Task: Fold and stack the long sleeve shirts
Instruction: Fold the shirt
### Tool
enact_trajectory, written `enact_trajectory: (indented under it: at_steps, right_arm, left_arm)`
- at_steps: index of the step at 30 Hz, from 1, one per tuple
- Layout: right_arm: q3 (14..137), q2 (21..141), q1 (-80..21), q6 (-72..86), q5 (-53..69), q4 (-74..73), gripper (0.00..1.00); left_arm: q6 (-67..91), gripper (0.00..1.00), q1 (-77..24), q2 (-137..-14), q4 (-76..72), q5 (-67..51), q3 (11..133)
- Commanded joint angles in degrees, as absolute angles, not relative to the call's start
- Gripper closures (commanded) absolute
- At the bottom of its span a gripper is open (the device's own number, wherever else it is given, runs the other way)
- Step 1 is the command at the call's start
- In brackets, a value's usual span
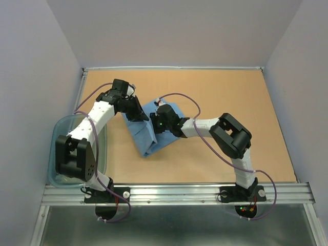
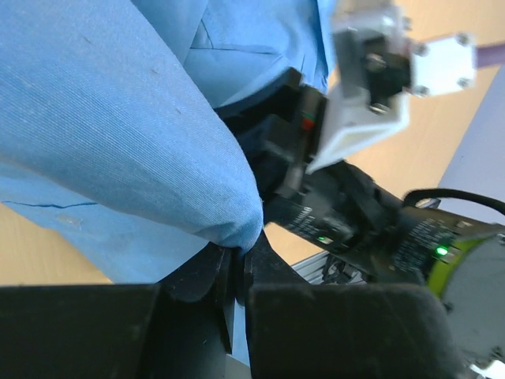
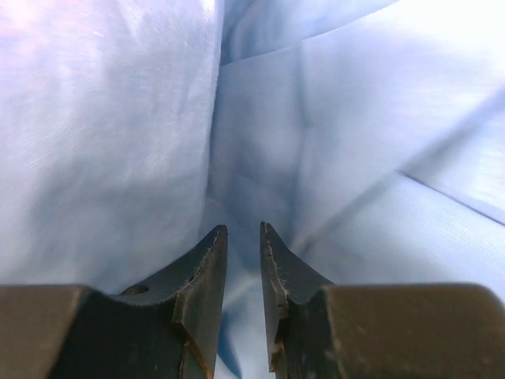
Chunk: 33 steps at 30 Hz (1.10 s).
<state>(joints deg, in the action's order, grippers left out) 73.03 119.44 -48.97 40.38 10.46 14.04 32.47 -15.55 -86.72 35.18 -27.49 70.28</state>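
The shirt's still-uncovered part (image 1: pixel 167 138) is to the right of my left gripper in the top view, so I will pull the shirt's raised fold over it next and let go.
The long sleeve shirt (image 1: pixel 154 142) lies partly folded as a light blue bundle near the table's middle. In the top view my left gripper (image 1: pixel 137 115) holds up a fold near its middle. The left wrist view shows that gripper (image 2: pixel 237 257) shut on a rounded fold of the shirt (image 2: pixel 118 126), with cloth pinched between the black jaws. My right gripper (image 1: pixel 158 123) sits on the shirt's upper right part, close to the left one. In the right wrist view its jaws (image 3: pixel 244 230) stand a little apart, pointing into the shirt (image 3: pixel 355 158), and nothing is clamped between them.
A clear bluish plastic tub (image 1: pixel 60 130) stands at the left edge beside the left arm. A metal rail (image 1: pixel 179 192) runs along the near edge. Grey walls close in the table. The right arm's wrist (image 2: pixel 363 213) hangs right next to the left gripper.
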Motion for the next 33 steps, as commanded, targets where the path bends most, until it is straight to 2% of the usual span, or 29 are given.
enact_trajectory:
  at_steps: [1,15,23,33]
  right_arm:
    - [70.75,112.86,-47.2,36.3,5.01,13.55,0.7]
    - [54.5,98.88,-32.97,38.4,3.6,9.14,0.7]
    - [47.64,99.05,-32.61,41.65,4.13,9.05,0.72]
    - [45.7,99.85,-32.61,42.36,3.87,9.32,0.74]
  left_arm:
    - [32.34,1.0,-16.35,-87.18,32.61,-28.65,73.65]
    - [31.38,1.0,-19.95,-95.79,32.96,-28.48,78.84]
    - [31.9,1.0,-22.94,-100.1,33.92,-27.51,84.89]
    - [33.13,1.0,-24.52,-108.01,32.96,-27.78,89.99]
